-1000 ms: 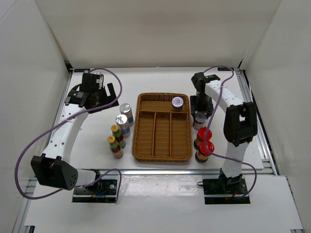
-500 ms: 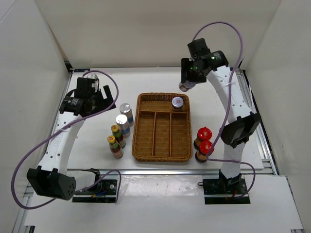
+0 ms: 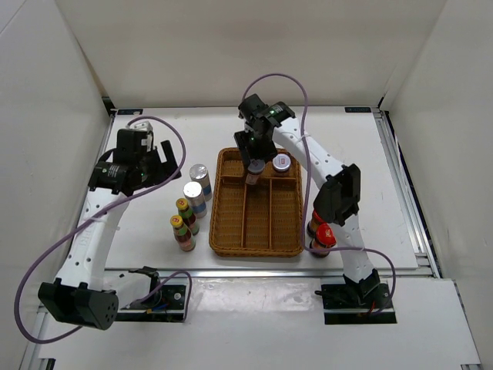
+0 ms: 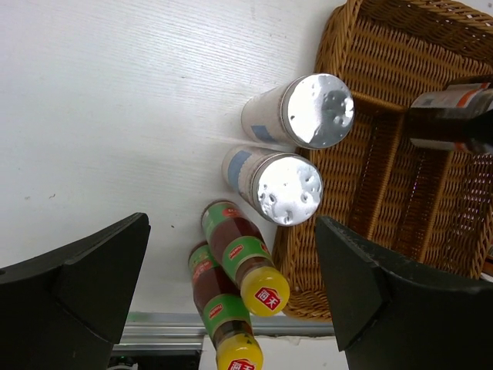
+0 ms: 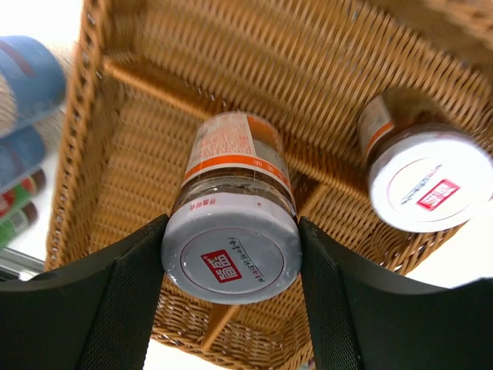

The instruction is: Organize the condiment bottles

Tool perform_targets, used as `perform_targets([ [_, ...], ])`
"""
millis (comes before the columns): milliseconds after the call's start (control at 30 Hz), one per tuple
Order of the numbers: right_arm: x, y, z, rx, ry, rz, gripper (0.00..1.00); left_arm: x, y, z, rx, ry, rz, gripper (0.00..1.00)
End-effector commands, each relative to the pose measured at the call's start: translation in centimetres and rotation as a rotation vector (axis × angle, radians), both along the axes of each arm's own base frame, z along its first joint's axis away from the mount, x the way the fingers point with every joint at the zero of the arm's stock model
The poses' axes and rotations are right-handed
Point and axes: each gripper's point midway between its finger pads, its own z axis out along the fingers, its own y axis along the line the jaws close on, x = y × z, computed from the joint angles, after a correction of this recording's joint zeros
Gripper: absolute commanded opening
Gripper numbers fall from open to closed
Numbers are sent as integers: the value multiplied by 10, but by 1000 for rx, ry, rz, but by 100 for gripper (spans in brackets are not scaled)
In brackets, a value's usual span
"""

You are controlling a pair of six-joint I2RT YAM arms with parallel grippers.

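My right gripper should next move the jar away from my base and down into the free space in the back section of the tray, next to the standing jar.
My right gripper (image 3: 255,166) is shut on a grey-lidded jar (image 5: 231,158), its pads on either side of the lid, held above the back compartment of the brown wicker tray (image 3: 218,208). A second grey-lidded jar (image 3: 281,163) stands in that compartment's right end. Left of the tray stand two silver-topped bottles (image 4: 317,110) (image 4: 289,189) and two yellow-capped ones (image 4: 264,290) (image 4: 237,354). Two red-capped bottles (image 3: 322,230) stand right of the tray, partly hidden by the right arm. My left gripper (image 3: 164,158) hangs open above the left group, holding nothing.
The tray's three long front compartments (image 3: 258,216) hold nothing. White walls close in the table on three sides, and a metal rail (image 3: 254,271) runs along the near edge. The right arm's cable (image 3: 277,77) loops over the back.
The right arm lifted the grey-lidded jar from the table right of the tray, swung it round the back and brought it over the tray. The left arm drew slightly nearer.
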Motion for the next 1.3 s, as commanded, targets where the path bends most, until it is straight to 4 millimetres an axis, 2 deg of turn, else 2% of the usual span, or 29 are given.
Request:
perform_targets([
  [0, 25, 10, 35, 106, -98, -24, 2, -13, 9, 5, 26, -23, 12, 99],
  [100, 39, 10, 26, 115, -88, -50, 3, -24, 15, 4, 51, -3, 19, 99],
  [233, 57, 10, 36, 162, -119, -90, 3, -35, 24, 2, 95, 17, 26, 99],
  [367, 69, 4, 28, 159, -117, -131, 3, -43, 31, 0, 126, 29, 35, 99],
  [467, 79, -5, 5, 131, -83, -157, 5, -43, 31, 0, 126, 29, 35, 99],
  [500, 83, -11, 5, 130, -84, -170, 7, -42, 30, -2, 128, 38, 35, 99],
  [633, 90, -19, -19, 105, -45, -200, 13, -36, 32, 3, 141, 31, 36, 99],
  [700, 90, -14, -29, 119, -21, -199, 22, -34, 31, 4, 141, 31, 36, 99],
  [767, 90, -11, -30, 133, -10, -191, 32, -32, 31, 5, 141, 31, 36, 99],
  [800, 91, -8, -29, 145, -13, -187, 47, -33, 32, 7, 147, 31, 29, 99],
  [867, 93, -5, -16, 171, -35, -181, 67, -32, 31, 5, 149, 41, 28, 99],
  [900, 93, -5, -16, 171, -35, -181, 85, -32, 31, 5, 149, 41, 28, 99],
  [967, 95, -2, 0, 203, -65, -174, 97, -34, 32, 4, 151, 50, 28, 99],
  [1000, 97, 2, 20, 241, -100, -164, 100, -34, 32, 4, 151, 50, 28, 99],
  [1100, 101, 8, 57, 306, -185, -110, 100, -36, 29, 2, 138, 61, 14, 99],
  [1133, 101, 9, 90, 349, -264, -57, 100, -36, 29, 2, 138, 61, 14, 99],
  [1200, 97, 7, 116, 375, -313, -42, 100, -40, 27, -3, 125, 73, 16, 99],
  [1233, 92, 2, 138, 387, -358, -34, 100, -40, 24, -3, 107, 74, 17, 99],
  [1267, 90, -2, 149, 389, -381, -40, 100, -42, 25, -5, 107, 76, 17, 99],
])
